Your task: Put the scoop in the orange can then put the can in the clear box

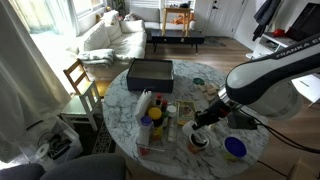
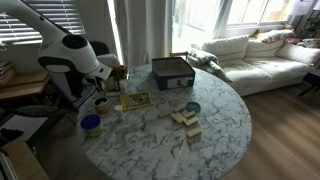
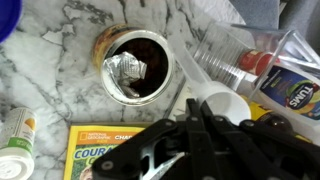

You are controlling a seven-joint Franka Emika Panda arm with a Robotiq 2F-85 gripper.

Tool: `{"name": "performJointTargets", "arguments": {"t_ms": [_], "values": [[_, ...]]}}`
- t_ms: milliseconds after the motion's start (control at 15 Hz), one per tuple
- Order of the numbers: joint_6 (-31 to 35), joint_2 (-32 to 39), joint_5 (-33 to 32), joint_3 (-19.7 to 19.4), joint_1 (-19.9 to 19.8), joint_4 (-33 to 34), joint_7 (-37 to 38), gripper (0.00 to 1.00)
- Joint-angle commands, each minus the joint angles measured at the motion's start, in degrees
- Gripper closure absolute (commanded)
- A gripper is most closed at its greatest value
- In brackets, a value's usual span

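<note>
My gripper is going to lower and tilt toward the can's opening (image 3: 146,62) next and slide the scoop's handle in before it releases the scoop. The scoop still hangs beside the can's rim.
The orange can (image 3: 135,65) stands upright on the marble table with a crumpled silvery piece inside. It also shows in both exterior views (image 1: 197,141) (image 2: 101,103). The white scoop (image 3: 222,104) hangs just right of the can's rim, its handle slanting up towards the rim. My gripper (image 3: 197,108) is shut on the scoop, just above and beside the can (image 1: 205,120) (image 2: 100,86). The clear box (image 3: 255,55) lies right of the can and holds bottles and packets; it also shows in an exterior view (image 1: 152,122).
A dark grey open box (image 1: 150,72) (image 2: 172,72) sits at the table's far side. A blue-topped tub (image 1: 235,148) (image 2: 90,122) stands near the can. A yellow magazine (image 3: 95,140) and a small bottle (image 3: 12,135) lie close by. Wooden blocks (image 2: 185,120) and a green bowl (image 2: 193,107) sit mid-table.
</note>
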Motion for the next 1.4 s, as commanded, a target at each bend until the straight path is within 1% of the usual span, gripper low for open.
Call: {"name": "performJointTargets", "arguments": {"t_ms": [0, 133, 400, 733, 1067, 1200, 1333], "values": [[4.7, 1.7, 10.3, 0.7, 0.0, -0.4, -9.8, 0.99], [5.4, 2.2, 16.3, 1.0, -0.1, -0.1, -16.2, 0.99], [5.1, 2.8, 28.3, 1.4, -0.1, 0.5, -31.1, 0.99], [5.2, 3.4, 43.6, 0.9, -0.2, 0.9, -47.8, 0.99], [6.2, 5.9, 53.0, 0.8, 0.4, 1.7, -59.8, 0.99], [6.0, 6.4, 55.3, 0.7, 0.4, 1.9, -63.6, 0.99], [5.9, 6.8, 56.3, 0.4, 0.2, 1.8, -66.7, 0.99]]}}
